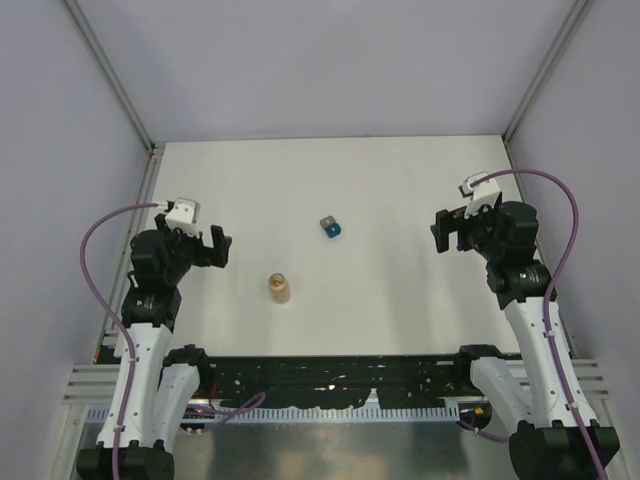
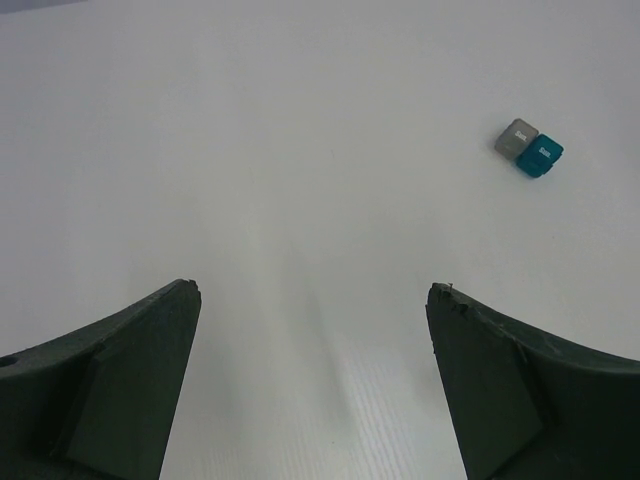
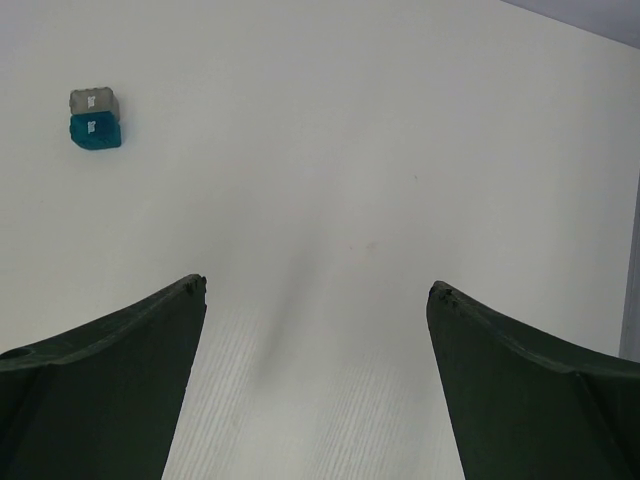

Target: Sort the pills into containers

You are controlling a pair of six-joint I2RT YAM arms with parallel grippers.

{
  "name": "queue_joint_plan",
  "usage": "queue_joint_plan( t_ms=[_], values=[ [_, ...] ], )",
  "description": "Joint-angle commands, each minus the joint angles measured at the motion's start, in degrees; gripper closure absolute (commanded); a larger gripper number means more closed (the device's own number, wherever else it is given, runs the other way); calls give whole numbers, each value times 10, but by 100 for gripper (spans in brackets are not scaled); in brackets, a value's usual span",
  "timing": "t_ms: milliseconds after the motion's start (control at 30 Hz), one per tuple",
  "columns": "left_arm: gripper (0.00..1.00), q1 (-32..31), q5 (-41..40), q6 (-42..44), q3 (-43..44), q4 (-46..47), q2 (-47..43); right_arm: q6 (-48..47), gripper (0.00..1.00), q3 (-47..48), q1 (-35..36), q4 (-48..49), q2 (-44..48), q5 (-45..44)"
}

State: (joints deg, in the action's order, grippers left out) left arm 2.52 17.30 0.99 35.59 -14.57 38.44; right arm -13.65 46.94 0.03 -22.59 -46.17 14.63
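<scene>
Both containers are near the middle in the top view, to the left of my right gripper. My right gripper will move there next and go down around the teal-blue container (image 1: 334, 231) (image 3: 95, 131).
Two tiny boxes sit side by side near the table's middle: a grey container (image 1: 326, 222) and a teal-blue container (image 1: 334, 231). They also show in the left wrist view, grey (image 2: 517, 136) and teal (image 2: 539, 156), and in the right wrist view, grey (image 3: 94, 101) and teal (image 3: 95, 131). My left gripper (image 1: 211, 247) is open and empty, well to their left. My right gripper (image 1: 447, 231) is open and empty, well to their right. No loose pills show.
A small clear vial (image 1: 279, 288) with orange-brown contents stands near the front, left of centre. The white table (image 1: 400, 180) is walled by grey panels on three sides. A black rail runs along the near edge.
</scene>
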Motion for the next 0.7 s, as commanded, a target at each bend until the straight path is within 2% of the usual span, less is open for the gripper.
queue_joint_plan(
  t_ms=[0, 133, 333, 500, 667],
  values=[
    [1, -2, 34, 30, 40, -15, 14, -19, 5, 32, 0, -21, -3, 35],
    [1, -2, 85, 45, 51, -36, 38, -44, 5, 62, 34, -57, -17, 54],
    [1, -11, 200, 92, 40, -71, 49, -61, 5, 82, 111, -63, -44, 17],
    [1, -47, 196, 122, 29, -89, 44, -65, 5, 75, 177, -29, -86, -14],
    [1, -54, 173, 118, 27, -78, 42, -39, 5, 99, 225, 33, -179, -51]
  ],
)
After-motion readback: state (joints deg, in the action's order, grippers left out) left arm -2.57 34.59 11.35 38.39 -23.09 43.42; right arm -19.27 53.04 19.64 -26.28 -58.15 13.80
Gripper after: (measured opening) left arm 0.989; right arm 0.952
